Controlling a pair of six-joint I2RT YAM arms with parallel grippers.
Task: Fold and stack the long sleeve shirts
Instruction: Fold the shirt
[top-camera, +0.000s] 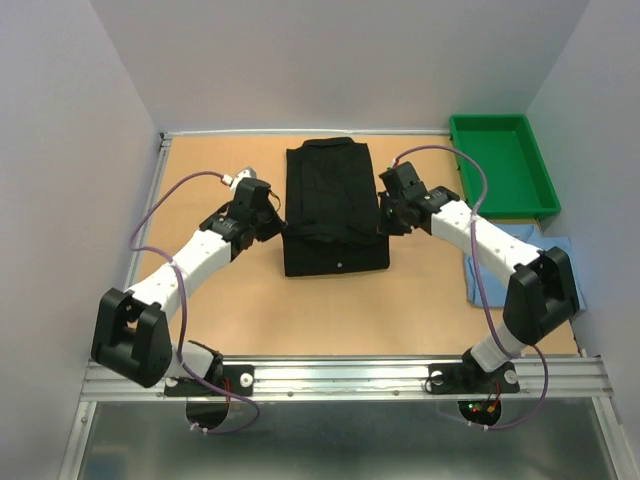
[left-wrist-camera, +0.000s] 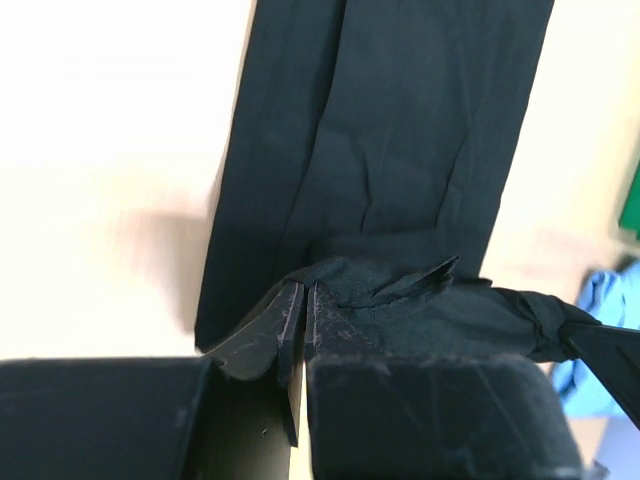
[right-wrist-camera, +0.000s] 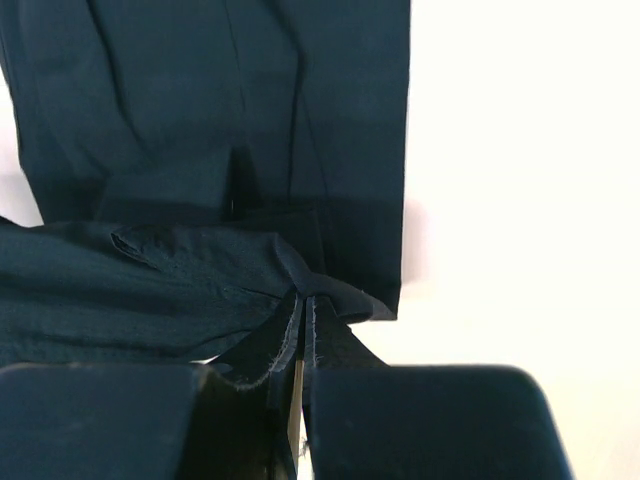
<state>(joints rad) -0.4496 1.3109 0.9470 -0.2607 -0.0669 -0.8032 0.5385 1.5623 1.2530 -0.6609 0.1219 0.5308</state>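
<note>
I should next move my left gripper outward and down onto the black shirt's flat far part, because the pinched edge still hangs raised above the cloth.
The black shirt lies in the middle of the table, folded into a long rectangle, its near part doubled over. My left gripper is shut on the shirt's left edge; in the left wrist view the jaws pinch a raised fold of black cloth. My right gripper is shut on the right edge; in the right wrist view the jaws pinch a lifted black fold. The light blue shirt lies at the right, partly under my right arm, and shows in the left wrist view.
A green plastic tray stands at the back right corner. White walls close in the table on the left, back and right. The arm bases sit on a metal rail at the near edge.
</note>
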